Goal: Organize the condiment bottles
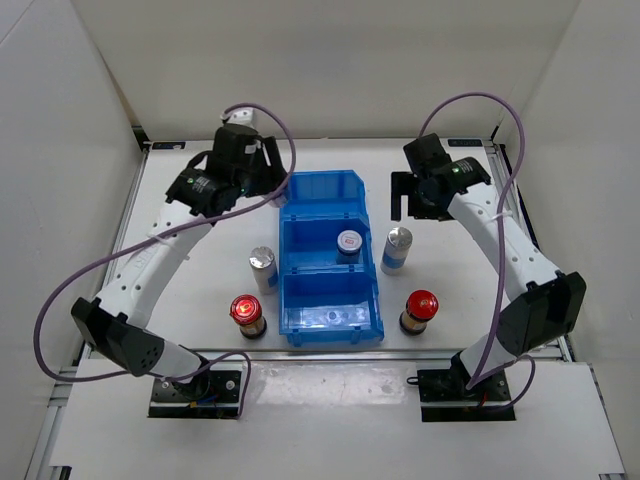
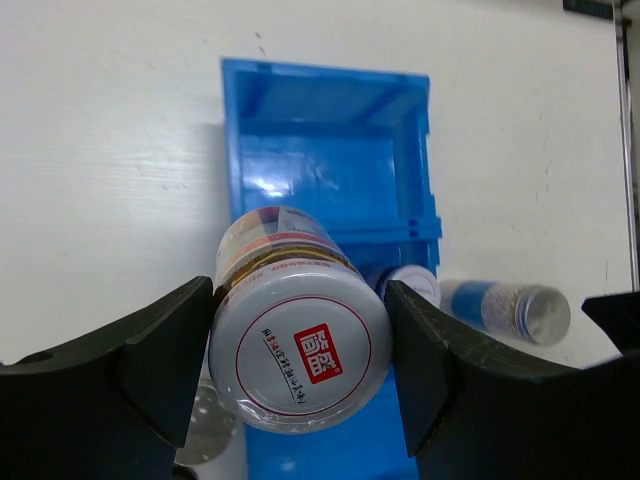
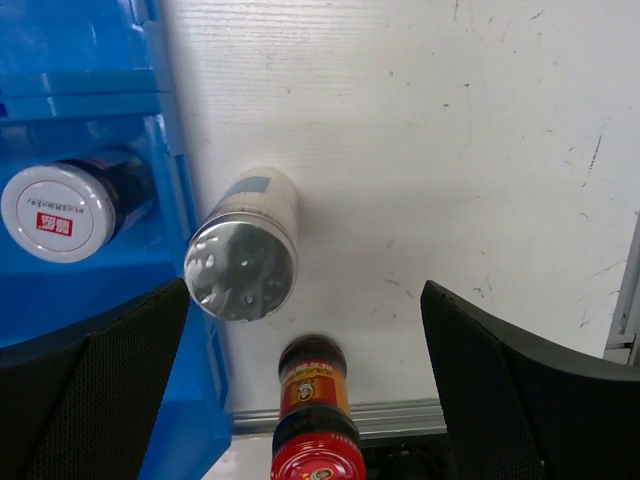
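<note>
I should lower the bottle in my left gripper toward the right in the top view, into the middle section of the blue bin, beside the matching red-marked bottle.
My left gripper (image 2: 300, 350) is shut on a short condiment bottle with a red-marked silver cap (image 2: 300, 345), its fingers pressing both sides of the cap. In the top view this gripper (image 1: 262, 172) sits by the far-left corner of the blue bin (image 1: 296, 210) and hides that bottle. A second red-marked bottle (image 1: 349, 242) stands in the bin's middle compartment. Silver-capped bottles (image 1: 263, 268) (image 1: 397, 248) and red-capped bottles (image 1: 246, 315) (image 1: 419, 310) flank the bin. My right gripper (image 3: 305, 375) hangs open above the table, right of the bin, beyond a silver-capped bottle (image 3: 242, 265) and a red-capped bottle (image 3: 315, 420).
The blue bin (image 2: 330, 130) has three compartments in a row; the far and near ones hold no bottle. White walls enclose the table on three sides, and a metal rail (image 3: 400, 415) runs along its near edge. Both arms' cables loop above the table.
</note>
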